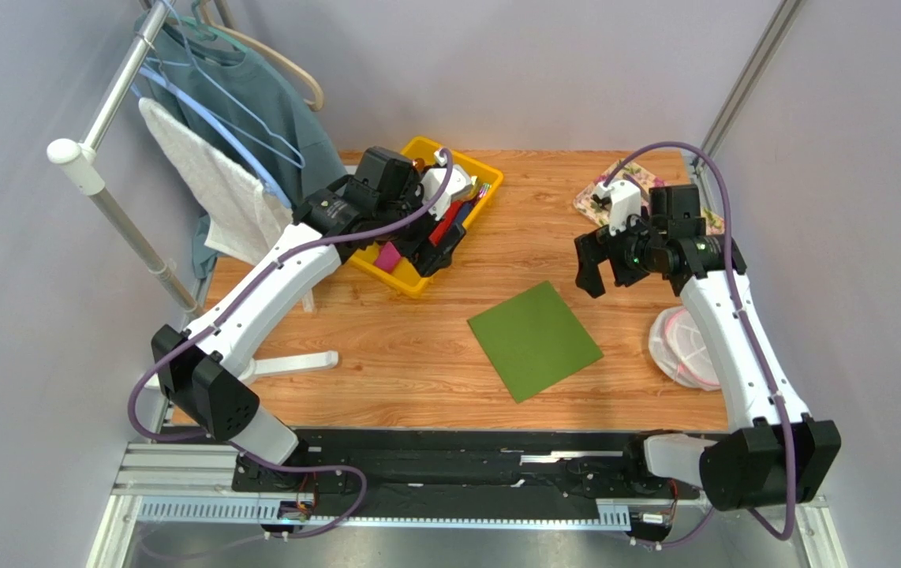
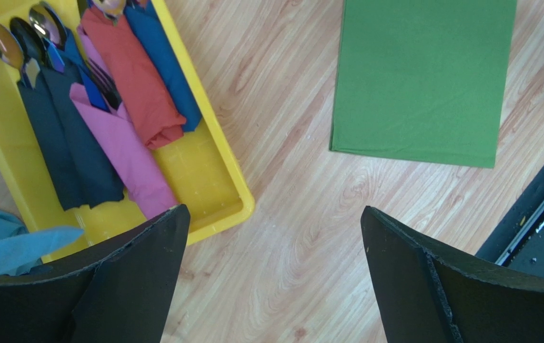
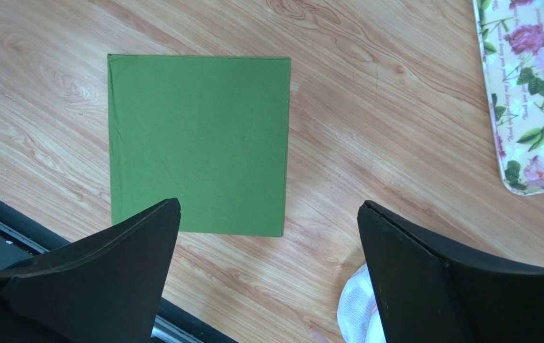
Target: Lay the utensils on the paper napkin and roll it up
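My right gripper reaches outward and lowers onto the cream floral tray (image 1: 643,176) next, which lies outward and below, as the green napkin (image 1: 535,340) is still bare.
The green paper napkin (image 1: 535,340) lies flat on the wooden table; it also shows in the left wrist view (image 2: 421,78) and the right wrist view (image 3: 196,143). Utensils with shiny spoon heads (image 2: 1,43) lie in the yellow tray (image 2: 210,186), wrapped in black, pink, red and blue rolls. My left gripper (image 1: 441,251) is open and empty over the tray's near corner (image 2: 271,236). My right gripper (image 1: 607,275) is open and empty, above the table just right of the napkin (image 3: 268,221).
The yellow tray (image 1: 414,282) stands at the back left. A cream floral tray (image 1: 600,201) lies at the back right, also in the right wrist view (image 3: 532,93). A white mesh bag (image 1: 686,347) sits at the right edge. A clothes rack (image 1: 123,178) stands at the far left.
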You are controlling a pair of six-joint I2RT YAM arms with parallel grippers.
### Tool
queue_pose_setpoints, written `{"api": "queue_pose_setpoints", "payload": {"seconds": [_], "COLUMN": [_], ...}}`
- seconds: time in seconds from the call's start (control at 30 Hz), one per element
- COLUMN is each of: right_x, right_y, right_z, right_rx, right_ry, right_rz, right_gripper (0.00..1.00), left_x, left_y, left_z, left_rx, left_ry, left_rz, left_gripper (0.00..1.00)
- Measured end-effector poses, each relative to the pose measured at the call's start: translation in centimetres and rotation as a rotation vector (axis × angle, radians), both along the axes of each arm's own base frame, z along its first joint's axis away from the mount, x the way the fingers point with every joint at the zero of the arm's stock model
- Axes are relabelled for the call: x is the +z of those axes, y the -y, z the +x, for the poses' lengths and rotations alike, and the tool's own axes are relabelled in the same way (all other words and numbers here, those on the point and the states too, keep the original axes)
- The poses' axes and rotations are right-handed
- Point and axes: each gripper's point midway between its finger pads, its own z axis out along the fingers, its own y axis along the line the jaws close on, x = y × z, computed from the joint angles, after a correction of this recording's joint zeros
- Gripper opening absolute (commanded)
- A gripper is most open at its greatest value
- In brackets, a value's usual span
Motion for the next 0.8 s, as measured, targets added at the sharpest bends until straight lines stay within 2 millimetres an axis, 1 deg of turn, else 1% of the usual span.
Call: {"api": "queue_pose_setpoints", "payload": {"seconds": [0.13, 0.23, 0.4, 0.47, 0.53, 0.6, 0.67, 0.7, 0.8], "right_x": [-0.6, -0.3, 0.9, 1.5, 1.6, 1.1, 0.1, -0.4, -2.7], "right_y": [1.1, 2.9, 6.8, 8.5, 10.4, 12.2, 13.9, 14.7, 16.4], "right_z": [1.4, 3.5, 8.7, 11.0, 13.8, 16.1, 18.2, 19.3, 21.6], "right_rx": [-0.019, -0.054, -0.118, -0.144, -0.168, -0.194, -0.217, -0.228, -0.25], "right_ry": [-0.053, -0.072, -0.052, -0.039, -0.021, -0.017, -0.022, -0.024, -0.043], "right_rz": [0.021, 0.036, 0.032, 0.026, 0.017, 0.007, 0.0, -0.005, -0.016], "right_gripper": [1.0, 1.0, 1.0, 1.0, 1.0, 1.0, 1.0, 1.0, 1.0], "left_x": [0.9, 2.0, 3.9, 4.3, 4.4, 4.3, 4.0, 3.8, 3.9], "left_y": [0.4, 0.4, 0.5, 0.5, 0.4, 0.2, -0.1, -0.3, -0.8], "left_z": [0.2, -0.1, 0.0, 0.5, 1.2, 1.6, 2.0, 2.0, 2.5], "left_rx": [-0.012, -0.021, -0.016, 0.002, 0.032, 0.059, 0.087, 0.095, 0.126], "left_ry": [0.041, 0.072, 0.128, 0.15, 0.175, 0.191, 0.214, 0.22, 0.242], "left_rz": [-0.019, -0.046, -0.088, -0.095, -0.103, -0.106, -0.107, -0.104, -0.093], "left_gripper": [0.99, 0.99, 0.99, 0.99, 0.99, 0.99, 0.99, 0.99, 0.99]}}
